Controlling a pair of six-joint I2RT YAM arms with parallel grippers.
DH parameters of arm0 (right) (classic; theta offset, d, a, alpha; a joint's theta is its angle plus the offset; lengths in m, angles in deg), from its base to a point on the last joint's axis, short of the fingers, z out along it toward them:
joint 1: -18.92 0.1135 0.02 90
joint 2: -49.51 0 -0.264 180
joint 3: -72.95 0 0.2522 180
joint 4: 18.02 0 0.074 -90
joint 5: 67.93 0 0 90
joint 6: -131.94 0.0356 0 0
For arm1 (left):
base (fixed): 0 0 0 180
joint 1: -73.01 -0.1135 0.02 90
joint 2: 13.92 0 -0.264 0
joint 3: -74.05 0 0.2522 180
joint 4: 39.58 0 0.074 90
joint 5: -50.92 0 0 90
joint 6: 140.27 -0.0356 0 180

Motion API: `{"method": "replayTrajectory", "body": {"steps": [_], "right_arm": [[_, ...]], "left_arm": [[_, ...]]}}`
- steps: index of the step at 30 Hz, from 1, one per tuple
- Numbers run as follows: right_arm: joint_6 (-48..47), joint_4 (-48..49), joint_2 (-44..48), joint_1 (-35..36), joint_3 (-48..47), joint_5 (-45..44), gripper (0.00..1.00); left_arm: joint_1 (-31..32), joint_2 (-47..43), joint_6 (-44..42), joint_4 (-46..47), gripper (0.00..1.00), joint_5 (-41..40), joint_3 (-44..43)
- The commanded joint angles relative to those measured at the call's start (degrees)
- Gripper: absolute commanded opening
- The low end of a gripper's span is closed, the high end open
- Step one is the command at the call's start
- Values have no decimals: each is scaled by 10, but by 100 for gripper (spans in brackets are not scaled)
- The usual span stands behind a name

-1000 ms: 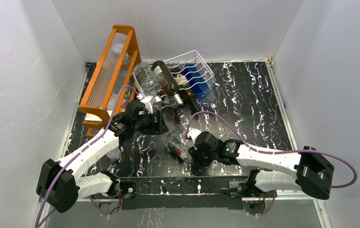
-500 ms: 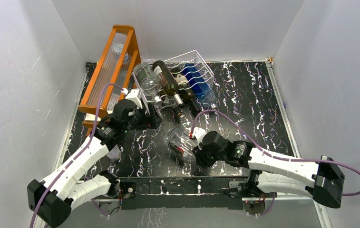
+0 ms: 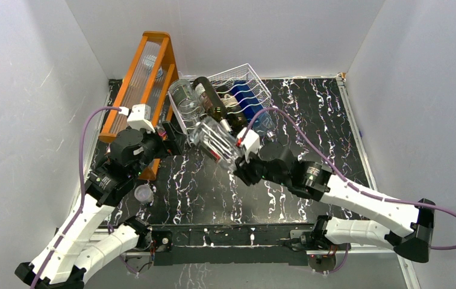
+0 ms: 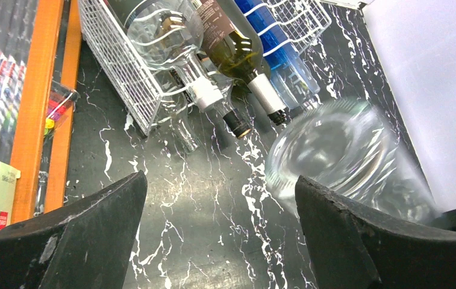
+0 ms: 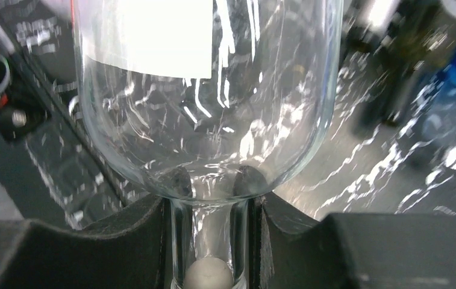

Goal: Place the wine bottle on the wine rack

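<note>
The upper slot between the dark and blue bottles is empty, so my right gripper will carry the clear bottle outward next and release it onto the wires there.
My right gripper (image 3: 241, 161) is shut on the neck of a clear glass wine bottle (image 3: 215, 141) and holds it off the table, base toward the white wire wine rack (image 3: 250, 77). In the right wrist view the bottle (image 5: 213, 96) fills the frame, its neck clamped between my fingers (image 5: 141, 235). The rack (image 4: 123, 72) holds a clear bottle (image 3: 184, 96), a dark bottle (image 3: 210, 102) and a blue bottle (image 3: 248, 102). My left gripper (image 3: 174, 135) is open and empty, left of the held bottle (image 4: 340, 156).
A tall orange wooden frame with clear panels (image 3: 141, 78) stands at the left beside the rack. A small clear cup (image 3: 144, 194) sits on the black marbled table near the left arm. White walls enclose the table on three sides.
My right gripper has lifted the clear bottle from the table's front middle and carried it up toward the rack. My left arm has pulled back to the left.
</note>
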Motion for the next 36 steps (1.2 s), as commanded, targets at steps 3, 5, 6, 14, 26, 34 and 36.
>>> {"method": "replayTrajectory", "body": {"steps": [3, 5, 6, 14, 26, 34, 36], "right_arm": [[-32, 192, -49, -59, -161, -38, 0], [-27, 195, -76, -102, -189, -7, 0], [-21, 196, -90, -128, -201, 13, 0], [66, 198, -237, -325, -301, 169, 0], [103, 147, -419, -396, -449, 278, 0], [116, 131, -494, -398, -507, 326, 0], [126, 120, -515, -398, -530, 323, 0]], "left_arm": [[1, -5, -2, -13, 92, -11, -4], [1, -5, 6, -12, 92, -6, 1], [1, -5, 12, -10, 92, -3, 4], [1, 0, 18, -8, 93, 47, 26], [1, 42, 146, -65, 98, -15, 3], [1, 29, 21, -48, 98, 47, -2], [1, 29, 10, -47, 98, 75, -5]]}}
